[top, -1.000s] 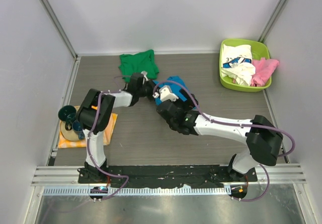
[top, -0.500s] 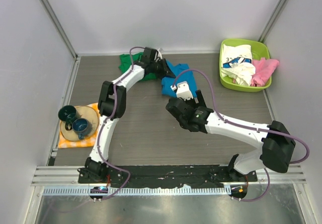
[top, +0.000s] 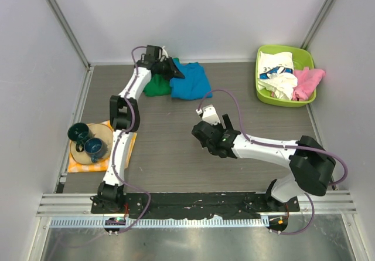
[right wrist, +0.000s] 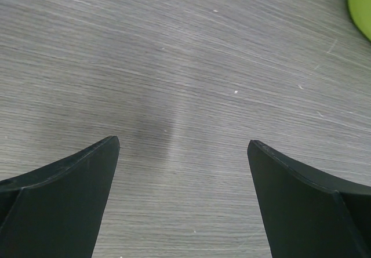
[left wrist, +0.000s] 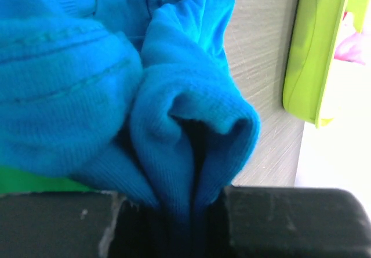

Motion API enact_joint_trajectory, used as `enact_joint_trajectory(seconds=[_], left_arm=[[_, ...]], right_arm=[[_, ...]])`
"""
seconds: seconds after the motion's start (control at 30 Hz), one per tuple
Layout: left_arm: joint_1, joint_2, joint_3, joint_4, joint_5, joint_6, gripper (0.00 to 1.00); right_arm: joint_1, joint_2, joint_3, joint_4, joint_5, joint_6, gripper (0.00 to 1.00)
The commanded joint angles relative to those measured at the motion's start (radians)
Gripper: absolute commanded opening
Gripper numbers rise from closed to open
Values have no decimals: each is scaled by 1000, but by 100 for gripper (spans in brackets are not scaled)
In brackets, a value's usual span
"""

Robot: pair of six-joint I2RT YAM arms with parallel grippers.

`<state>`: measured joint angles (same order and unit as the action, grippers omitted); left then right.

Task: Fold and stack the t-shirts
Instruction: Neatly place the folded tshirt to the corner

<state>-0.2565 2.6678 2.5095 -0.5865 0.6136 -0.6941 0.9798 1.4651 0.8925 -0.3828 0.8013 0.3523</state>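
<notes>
The blue t-shirt should next go left in the top view, drawn by my left gripper and released by the table's bare far corner.
The bright blue t-shirt lies bunched at the back of the table, its left edge over the green t-shirt. My left gripper is stretched out to the far wall and shut on a fold of the blue t-shirt; the cloth fills the gap of the left gripper. A strip of the green t-shirt shows beneath. My right gripper hovers open over bare table mid-scene; the right gripper holds nothing. A white printed t-shirt and a pink t-shirt lie in the bin.
A lime green bin stands at the back right, and its wall shows in the left wrist view. At the left edge, two dark cups sit on a plate over an orange checked cloth.
My left arm has swung the blue t-shirt from the middle of the table to the back, beside the green one. The right gripper has drawn back from the shirt, still open.
</notes>
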Motion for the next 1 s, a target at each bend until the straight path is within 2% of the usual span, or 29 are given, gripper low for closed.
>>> enact_joint_trajectory(seconds=[0.0, 0.4, 0.6, 0.97], left_arm=[[59, -13, 54, 53, 75, 2, 0], [174, -28, 83, 131, 169, -53, 0], [198, -153, -49, 243, 158, -64, 0], [312, -315, -296, 439, 67, -134, 0]], right_arm=[[3, 32, -4, 105, -48, 19, 99], [7, 103, -1, 140, -91, 25, 99], [16, 132, 16, 147, -106, 28, 99], [31, 143, 23, 142, -117, 19, 100]])
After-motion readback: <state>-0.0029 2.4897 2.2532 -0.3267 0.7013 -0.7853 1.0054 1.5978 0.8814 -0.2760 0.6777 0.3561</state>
